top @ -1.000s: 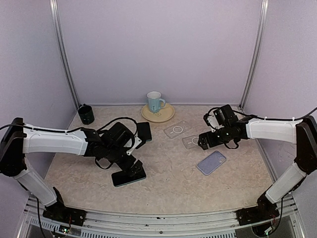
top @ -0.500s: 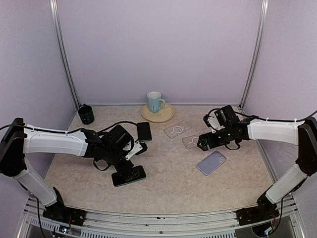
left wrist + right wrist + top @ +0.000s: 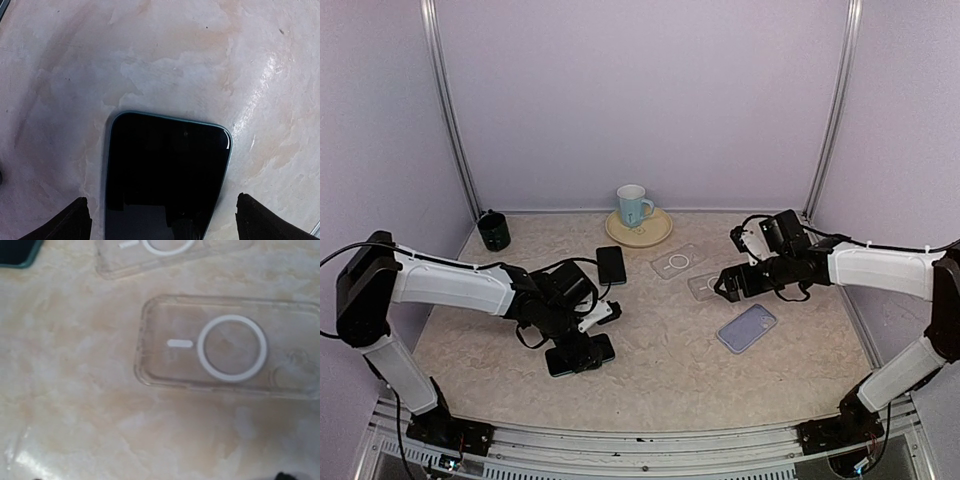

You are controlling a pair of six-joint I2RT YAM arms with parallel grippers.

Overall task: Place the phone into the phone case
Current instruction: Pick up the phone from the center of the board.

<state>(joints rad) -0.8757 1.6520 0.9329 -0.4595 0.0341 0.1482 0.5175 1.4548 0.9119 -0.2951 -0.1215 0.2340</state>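
Next, my left gripper lowers its open fingers slightly and closes them on the black phone's long edges, as the phone lies below, already between them.
A black phone (image 3: pixel 582 356) lies screen up near the table's front left. My left gripper (image 3: pixel 586 338) hangs right over it, open. In the left wrist view the phone (image 3: pixel 165 170) lies between my two dark fingertips (image 3: pixel 75 222), untouched. A clear phone case (image 3: pixel 705 287) with a white ring lies right of centre. My right gripper (image 3: pixel 723 284) hovers open at its left end. The right wrist view shows that case (image 3: pixel 230 347) flat on the table, with nothing between the jaws. My right fingertips barely show there.
A second clear case (image 3: pixel 675 262) and a second dark phone (image 3: pixel 611 265) lie further back. A lavender case (image 3: pixel 747 327) lies front right. A blue mug (image 3: pixel 633 204) stands on a saucer (image 3: pixel 656 232) at the back. A dark cup (image 3: pixel 493 230) stands back left.
My left arm has lowered its gripper over the black phone. The right gripper has edged slightly left along the clear case. Nothing was picked up.
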